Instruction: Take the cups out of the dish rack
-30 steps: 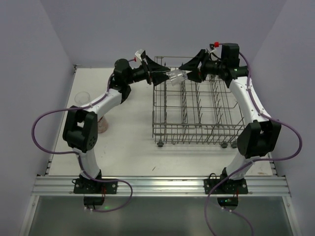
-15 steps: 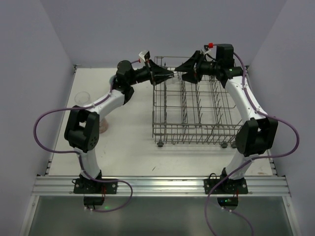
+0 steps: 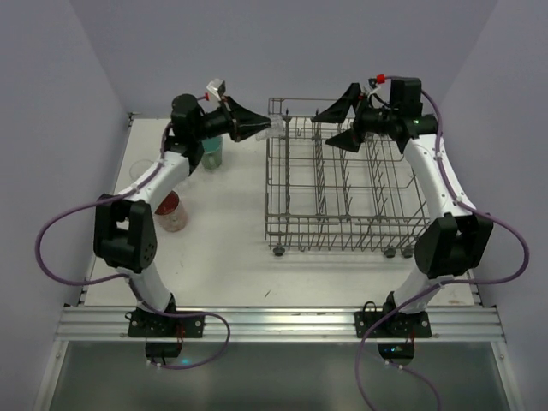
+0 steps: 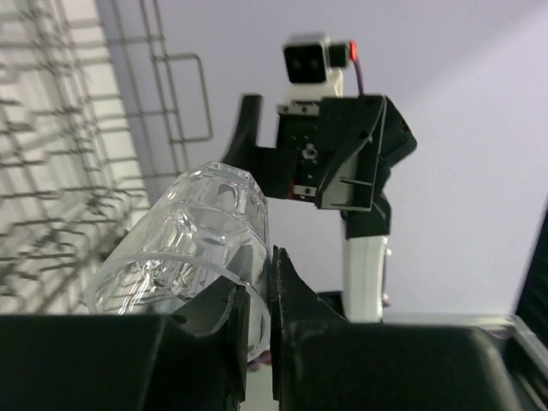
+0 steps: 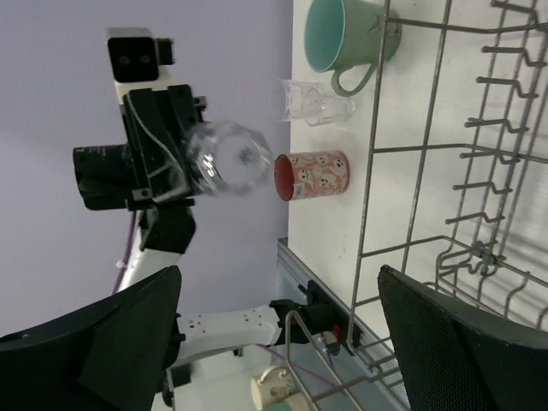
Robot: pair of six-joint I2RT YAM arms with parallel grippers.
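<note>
The bare tabletop by the pink-red cup is below and back of my left gripper. My left gripper will next tip downward, go down back there and let go of the tumbler (image 3: 273,128).
A clear glass tumbler (image 3: 273,128) hangs in the air just left of the dish rack's (image 3: 342,224) back left corner. My left gripper (image 3: 262,129) is shut on its rim. In the left wrist view the tumbler (image 4: 193,240) lies tilted, its wall pinched between the fingers (image 4: 295,295). My right gripper (image 3: 330,125) stands open over the back of the rack, facing the tumbler (image 5: 227,158) with nothing between its fingers (image 5: 111,334). On the table left of the rack stand a pink-red cup (image 3: 171,211), a mint-green mug (image 3: 211,152) and another clear glass (image 3: 141,171).
The grey wire rack (image 5: 445,171) fills the right half of the white table (image 3: 223,248), its upright tines showing no cups. Purple walls close in at the back and sides. A metal rail (image 3: 282,321) runs along the near edge.
The right gripper has opened and let go of the tumbler. The left gripper has shut on it and drawn back to the left, away from the rack.
</note>
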